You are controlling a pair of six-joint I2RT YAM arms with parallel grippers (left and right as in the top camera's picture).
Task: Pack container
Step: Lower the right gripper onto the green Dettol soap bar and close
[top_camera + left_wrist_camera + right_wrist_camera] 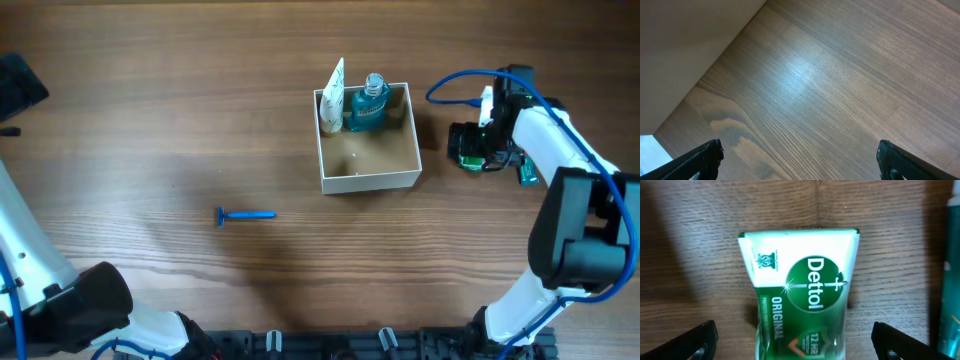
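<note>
The Dettol soap pack (472,161) is already between the fingers of my right gripper. My right gripper should move down over the pack next and close its fingers on the pack's long sides.
The container (330,178), a square white-walled box with a tan inside, sits at the table's middle. A white tube (333,98) and a blue bottle (368,106) stand in its far-left part. A green and white Dettol soap pack (802,295) lies on the table right of the box, partly seen under the arm in the overhead view (463,150). My right gripper (800,347) is open, one finger on each side of the pack, not closed on it. My left gripper (800,162) is open and empty over bare wood near the table's edge.
A blue razor (245,215) lies on the table left of and nearer than the box. A teal object (527,176) lies beside the soap, also at the right edge of the right wrist view (952,280). The table edge (715,65) runs close to the left gripper.
</note>
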